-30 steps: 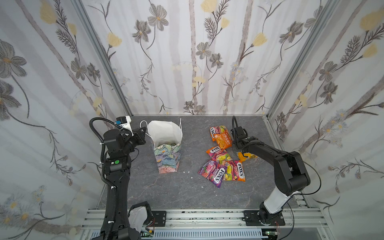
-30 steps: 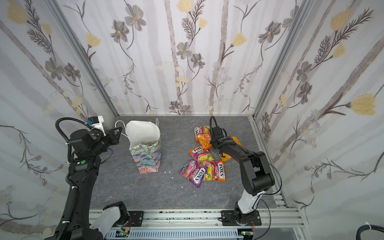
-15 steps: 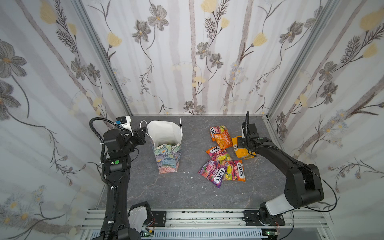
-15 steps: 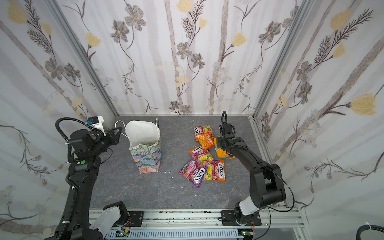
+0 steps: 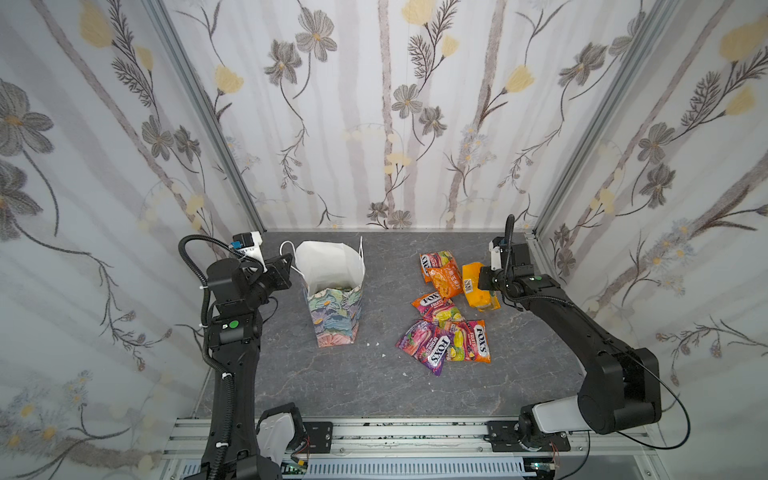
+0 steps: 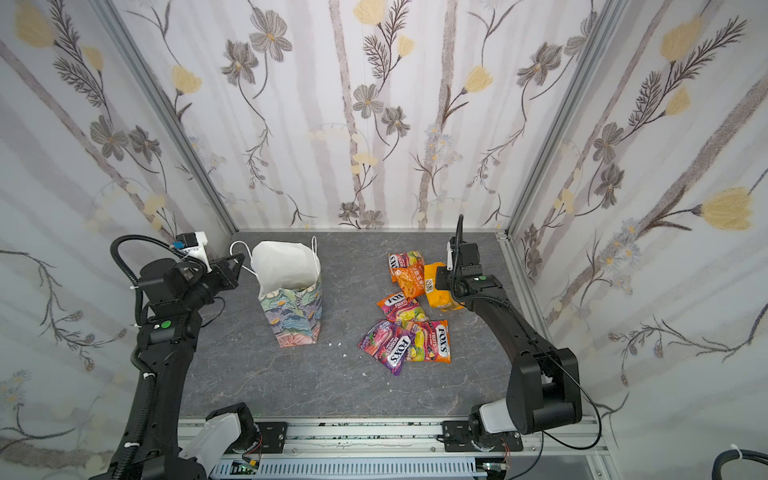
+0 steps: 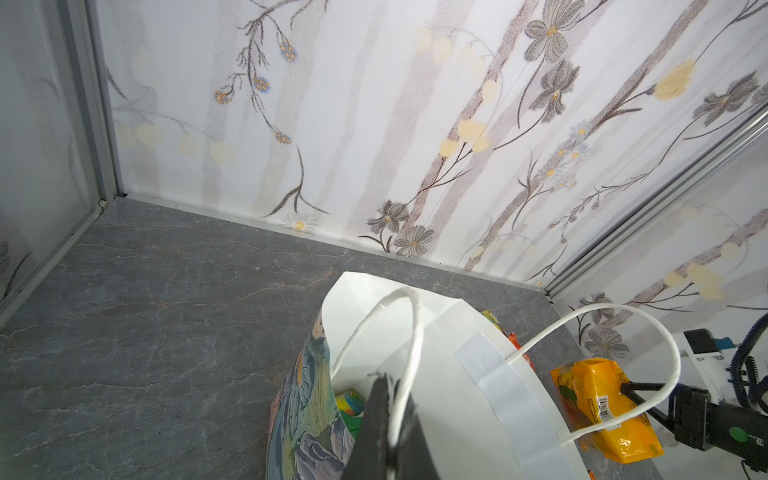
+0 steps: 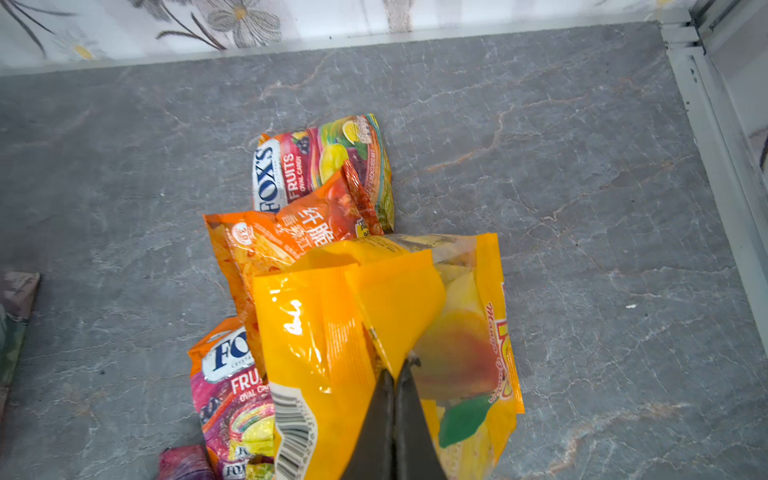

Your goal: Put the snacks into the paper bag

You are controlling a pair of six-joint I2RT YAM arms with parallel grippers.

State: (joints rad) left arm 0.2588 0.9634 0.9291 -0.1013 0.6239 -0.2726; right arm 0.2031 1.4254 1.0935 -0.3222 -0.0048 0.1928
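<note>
The pack goes toward the bare tabletop between gripper and bag next. My right gripper rises, turns toward the bag's higher rim and releases it.
The paper bag (image 5: 335, 316) (image 6: 296, 318) stands upright at the left-middle, its white inside showing. My left gripper (image 5: 291, 266) (image 7: 390, 388) is shut on the bag's white cord handle (image 7: 409, 332) at the near rim. A green and multicoloured snack (image 7: 351, 409) lies inside the bag. My right gripper (image 5: 482, 279) (image 8: 395, 368) is shut on a yellow-orange snack pack (image 5: 478, 289) (image 8: 332, 332), which hangs just above the table beside the other snacks. Several FOX'S pouches (image 5: 467, 341) (image 6: 390, 347) and an orange pouch (image 5: 446, 281) (image 8: 274, 241) lie on the grey table.
Flowered walls close in the back and both sides, with metal corner posts (image 5: 582, 141). The right arm's pack hangs near the right wall. A few white crumbs (image 5: 376, 344) lie between the bag and the pouches. A metal rail (image 5: 395, 432) runs along the front edge.
My right arm has lifted the yellow-orange pack straight up off the table. The left arm and the bag have not moved.
</note>
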